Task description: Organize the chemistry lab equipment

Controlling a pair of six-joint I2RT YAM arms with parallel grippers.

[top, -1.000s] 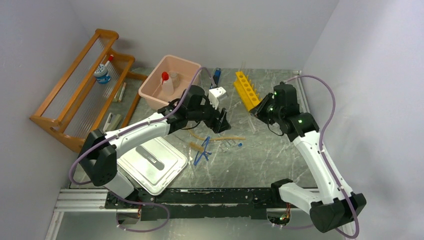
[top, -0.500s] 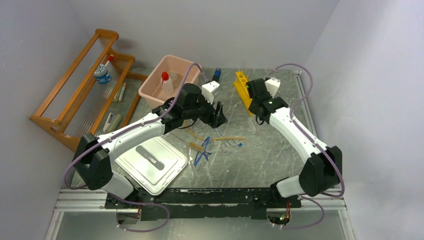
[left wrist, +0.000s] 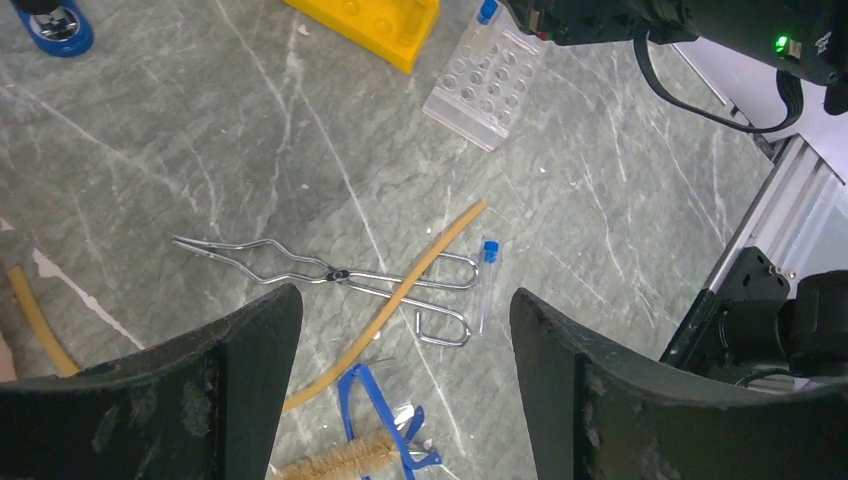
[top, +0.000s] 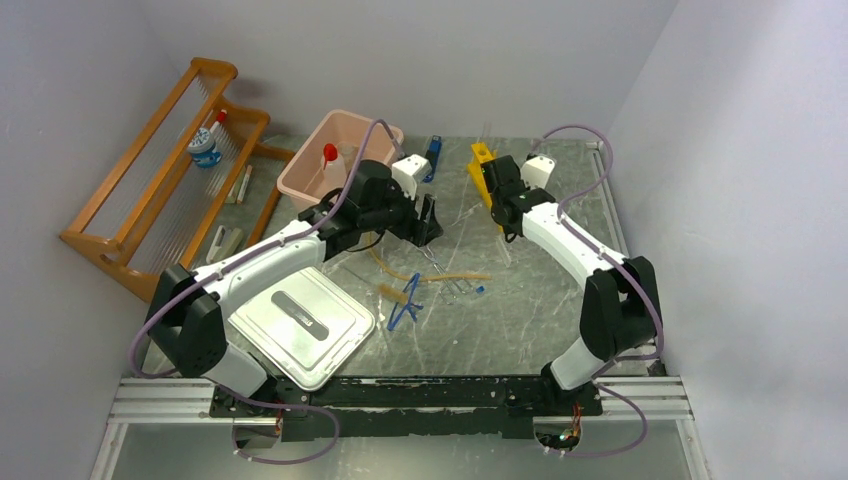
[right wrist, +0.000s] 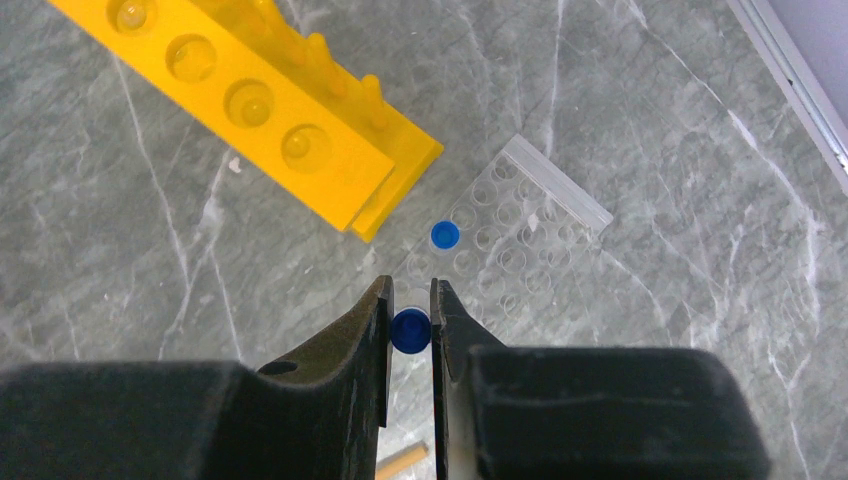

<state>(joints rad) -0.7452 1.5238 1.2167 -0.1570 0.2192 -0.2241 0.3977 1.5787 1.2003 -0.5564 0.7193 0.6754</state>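
Observation:
Next, my right gripper lowers onto the empty hole (right wrist: 418,266) beside the tray's standing tube to release there, since the held blue-capped tube already hangs upright above it.
My right gripper (right wrist: 410,295) is shut on a blue-capped clear tube (right wrist: 410,331), held upright over the near corner of a clear holed tray (right wrist: 520,240). Another blue-capped tube (right wrist: 445,236) stands in that tray. My left gripper (left wrist: 405,300) hangs open above loose items on the table: metal tongs (left wrist: 330,272), a tan rubber hose (left wrist: 440,245) lying across them, a blue-capped tube (left wrist: 487,280), blue plastic tongs (left wrist: 380,410) and a brush (left wrist: 340,462). A white red-capped squeeze bottle (top: 332,168) stands in the pink tub (top: 300,185).
A yellow holed rack (right wrist: 250,110) lies just beside the clear tray. The grey-white lid (top: 300,325) rests at the near left. The wooden rack (top: 150,170) at far left carries a small jar (top: 204,150). A blue item (top: 433,155) lies to the right of the tub.
My right arm has come down, carrying its tube to low above the clear tray. The left gripper has drawn back and left a little, still open.

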